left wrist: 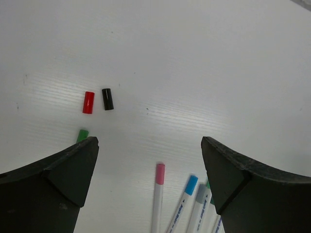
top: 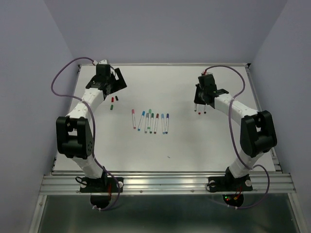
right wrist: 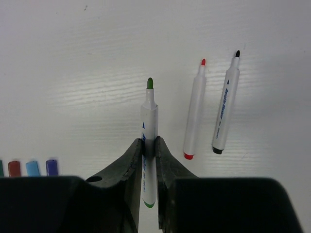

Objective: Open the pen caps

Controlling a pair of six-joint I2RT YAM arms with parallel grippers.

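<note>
My right gripper moves down to the bare tabletop beside the red pen next, since it lies below. It then releases the green pen there alongside the other uncapped pens.
My left gripper (left wrist: 149, 145) is open and empty above the far left of the table. Just beyond it lie three loose pen caps: red (left wrist: 88, 102), black (left wrist: 107, 99) and green (left wrist: 82, 134), the green one partly hidden by my left finger. Several capped pens (top: 150, 121) lie in a row mid-table, the pink-capped one (left wrist: 159, 194) nearest the left gripper. My right gripper (right wrist: 150, 145) is shut on an uncapped green pen (right wrist: 149, 116), tip pointing away. Beside it lie an uncapped red pen (right wrist: 194, 111) and an uncapped black pen (right wrist: 226, 107).
The white table (top: 184, 141) ends in a metal rail (top: 165, 183) at the near edge. Grey walls stand close on both sides. Purple cables (top: 58, 77) loop off each arm. Four capped ends (right wrist: 32, 167) of the pen row show at the lower left of the right wrist view.
</note>
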